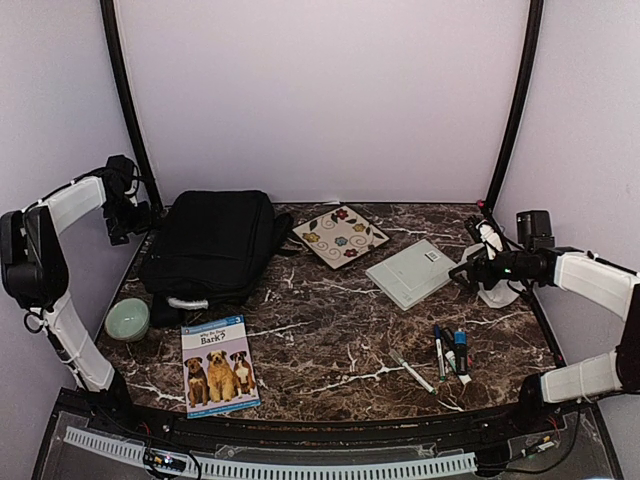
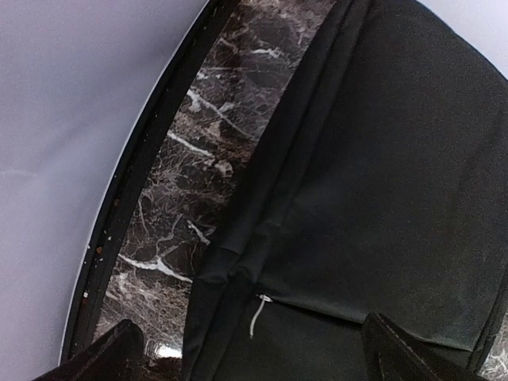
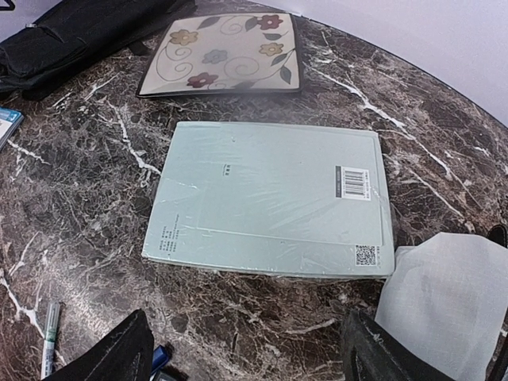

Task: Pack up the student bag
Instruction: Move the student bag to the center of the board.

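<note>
My left gripper should go down next toward the bag's edge, onto the white zipper pull (image 2: 257, 316) below it, because the pull's loose tab gives it something to pinch.
The black student bag (image 1: 212, 245) lies flat at the back left of the marble table, its grey-white handle (image 1: 187, 302) at its near edge. It fills the left wrist view (image 2: 381, 182), where a white zipper pull (image 2: 257, 316) shows. My left gripper (image 1: 128, 215) hovers open and empty just left of the bag. My right gripper (image 1: 470, 265) is open and empty, just right of a pale green shrink-wrapped book (image 1: 411, 272), which also shows in the right wrist view (image 3: 270, 198).
A flowered pad (image 1: 340, 236) lies behind the green book. A dog book (image 1: 218, 364) and a green bowl (image 1: 127, 319) sit front left. Several pens (image 1: 448, 352) lie front right. A white cloth (image 3: 448, 302) lies by the right gripper.
</note>
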Available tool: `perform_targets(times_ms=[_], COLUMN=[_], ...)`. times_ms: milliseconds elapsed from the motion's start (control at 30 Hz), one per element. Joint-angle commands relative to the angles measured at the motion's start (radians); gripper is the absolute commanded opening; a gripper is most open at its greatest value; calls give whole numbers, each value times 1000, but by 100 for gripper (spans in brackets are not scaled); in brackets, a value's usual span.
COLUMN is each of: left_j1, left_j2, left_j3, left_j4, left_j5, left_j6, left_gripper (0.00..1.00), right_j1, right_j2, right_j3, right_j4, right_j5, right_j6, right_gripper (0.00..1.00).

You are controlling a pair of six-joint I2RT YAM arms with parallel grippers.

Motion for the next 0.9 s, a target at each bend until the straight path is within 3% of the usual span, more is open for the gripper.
perform_targets(times_ms=[0,233,400,633,800,867], left_j1=[54,122,114,58,-4,-32], left_j2=[73,169,167,90,60,49], left_j3=[-32,-40,-74,-144,-134,-123], left_j4=[16,31,55,79,67,49], left_j5=[81,161,254,289,313,310], left_j6=[-56,-15,-45,-56,-62,-60], left_gripper=[99,95,80,49,10,0], right_j1=[5,5,8,18,24,27], right_j2=[-22,-17,0,-1,9,7], right_j3=[5,2,10,16,27,31], right_j4=[1,-2,-6,-19,-32,-37], right_j5=[9,19,17,5,-4,-9], right_j6=[-20,-32,-34,-30,-25,-25], right_gripper=[81,82,81,81,80,80])
